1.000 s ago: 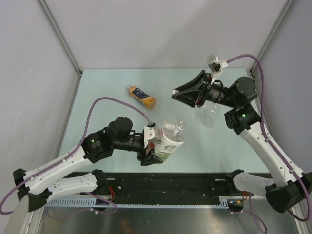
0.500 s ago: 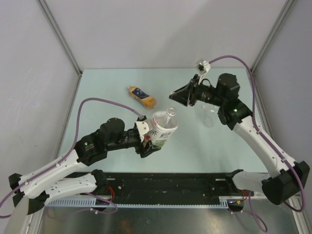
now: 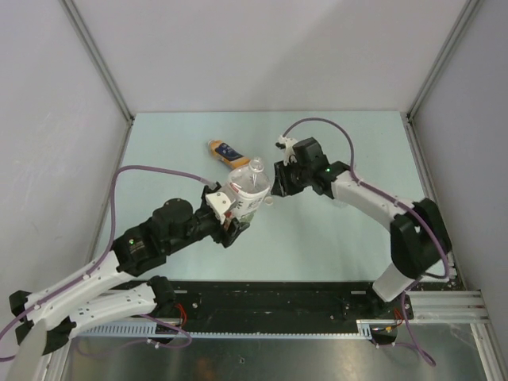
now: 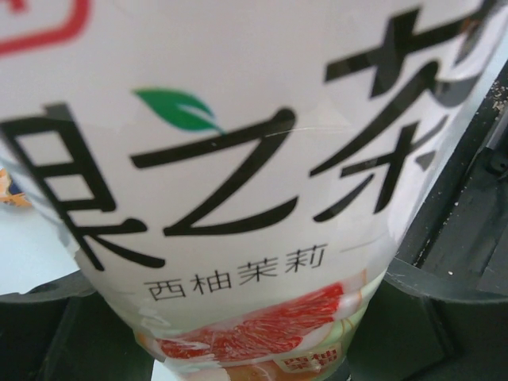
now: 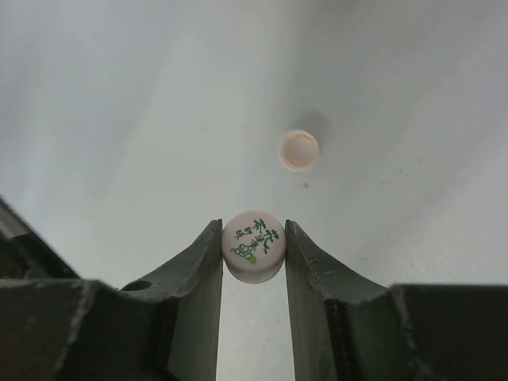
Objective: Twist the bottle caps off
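Observation:
The printed cap is already off its bottle, so my right gripper should lower it to the bare tabletop [image 3: 280,203] [image 5: 336,154] beside the second pale cap and release it.
My left gripper [image 3: 235,214] is shut on a clear bottle with a white printed label [image 3: 246,190], holding it off the table with its neck pointing up and away. The label fills the left wrist view [image 4: 238,159]. My right gripper [image 3: 277,181] sits right beside the bottle's top. In the right wrist view this gripper [image 5: 254,248] is shut on a whitish cap with green print [image 5: 254,244], printed top facing the camera, with no bottle behind it. A second pale cap [image 5: 298,149] lies open side up on the table beyond it.
An orange bottle with a blue label [image 3: 230,157] lies on the table behind the held bottle. The right arm [image 3: 373,198] stretches across the right half of the table. Grey walls close in the left, back and right sides.
The left arm carried the bottle back and to the left. The right arm swung left and down toward the table and its jaws stayed shut on the cap.

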Robot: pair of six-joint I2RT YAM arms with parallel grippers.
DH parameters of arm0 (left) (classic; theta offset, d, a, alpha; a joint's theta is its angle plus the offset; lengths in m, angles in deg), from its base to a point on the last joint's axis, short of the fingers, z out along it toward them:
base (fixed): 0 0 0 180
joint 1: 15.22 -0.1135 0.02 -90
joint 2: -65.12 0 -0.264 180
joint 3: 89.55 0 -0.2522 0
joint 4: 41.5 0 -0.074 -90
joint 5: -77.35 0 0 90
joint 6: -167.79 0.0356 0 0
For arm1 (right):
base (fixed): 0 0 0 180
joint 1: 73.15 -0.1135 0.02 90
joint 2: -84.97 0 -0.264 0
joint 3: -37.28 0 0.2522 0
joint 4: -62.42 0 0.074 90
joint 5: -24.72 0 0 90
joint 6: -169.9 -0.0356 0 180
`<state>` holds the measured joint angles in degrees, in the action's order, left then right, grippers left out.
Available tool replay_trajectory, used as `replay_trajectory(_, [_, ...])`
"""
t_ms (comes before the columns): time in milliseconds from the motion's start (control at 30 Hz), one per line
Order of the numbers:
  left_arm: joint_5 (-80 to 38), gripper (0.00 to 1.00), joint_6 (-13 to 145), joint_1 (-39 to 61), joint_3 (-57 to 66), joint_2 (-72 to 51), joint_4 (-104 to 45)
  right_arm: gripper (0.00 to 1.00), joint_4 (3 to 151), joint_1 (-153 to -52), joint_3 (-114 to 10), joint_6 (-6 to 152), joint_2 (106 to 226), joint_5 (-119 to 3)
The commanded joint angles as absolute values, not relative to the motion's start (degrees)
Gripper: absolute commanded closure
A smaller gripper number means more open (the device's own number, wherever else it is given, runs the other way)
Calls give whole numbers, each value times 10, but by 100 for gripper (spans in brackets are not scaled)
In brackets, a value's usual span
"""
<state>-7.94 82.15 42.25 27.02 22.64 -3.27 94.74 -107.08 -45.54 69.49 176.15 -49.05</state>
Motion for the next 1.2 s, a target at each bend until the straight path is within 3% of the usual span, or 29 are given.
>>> replay_trajectory(0, [-50, 100, 813, 424, 278, 244, -64, 95, 968, -1077, -457, 697, 1812, -554])
replay_trajectory(267, [-52, 100, 813, 424, 283, 246, -64, 83, 975, -1083, -457, 698, 1873, -596])
replay_trajectory(433, [-48, 98, 815, 425, 281, 240, -64, 49, 978, -1083, -458, 701, 1873, -597])
replay_trajectory(600, [-49, 98, 818, 424, 277, 232, -65, 30, 984, -1085, -457, 707, 1847, -614])
replay_trajectory(933, [-42, 99, 820, 425, 274, 229, -64, 16, 991, -1084, -457, 717, 1763, -615])
replay_trajectory(1167, [-39, 98, 817, 424, 274, 228, -65, 5, 987, -1068, -458, 724, 1643, -571])
